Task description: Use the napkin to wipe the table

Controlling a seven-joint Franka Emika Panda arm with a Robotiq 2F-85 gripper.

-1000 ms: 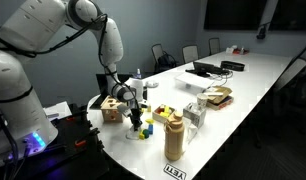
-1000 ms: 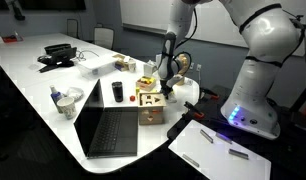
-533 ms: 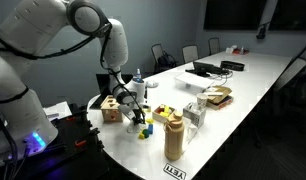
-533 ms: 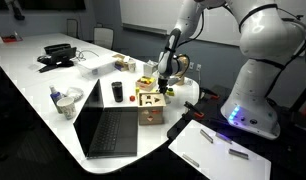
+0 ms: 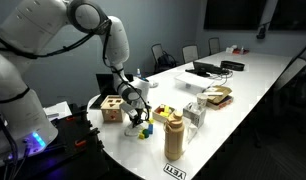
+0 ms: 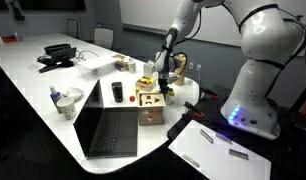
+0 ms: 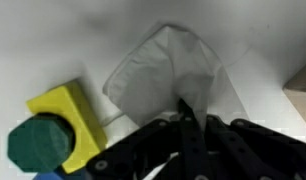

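My gripper carries the pinched napkin up past the small toys next, then on toward the brown bottle, still rising. It will then release the napkin from above, near the other crumpled tissue by the bottle.
The long white table (image 5: 258, 85) fills both exterior views and shows bare in the wrist view (image 7: 43, 35). A thin grey-white napkin (image 7: 163, 65) lies spread on it, one corner pinched between my fingertips. My gripper (image 7: 188, 112) is shut on that corner, down at the table surface. In the exterior views the gripper (image 5: 139, 108) (image 6: 163, 83) is low over the table's rounded end, among small toys. The napkin itself shows there as a pale, crumpled shape under the gripper.
A yellow block (image 7: 73, 115) with a green cylinder (image 7: 38, 145) sits just beside the napkin. A wooden sorting box (image 5: 113, 108) (image 6: 150, 106), an open laptop (image 6: 108, 130), a black cup (image 6: 118, 92), a brown bottle (image 5: 174, 137) and a bowl (image 6: 65, 100) stand nearby.
The arm's upper links have shifted a little. The gripper has stayed low at the table end and moved only slightly.
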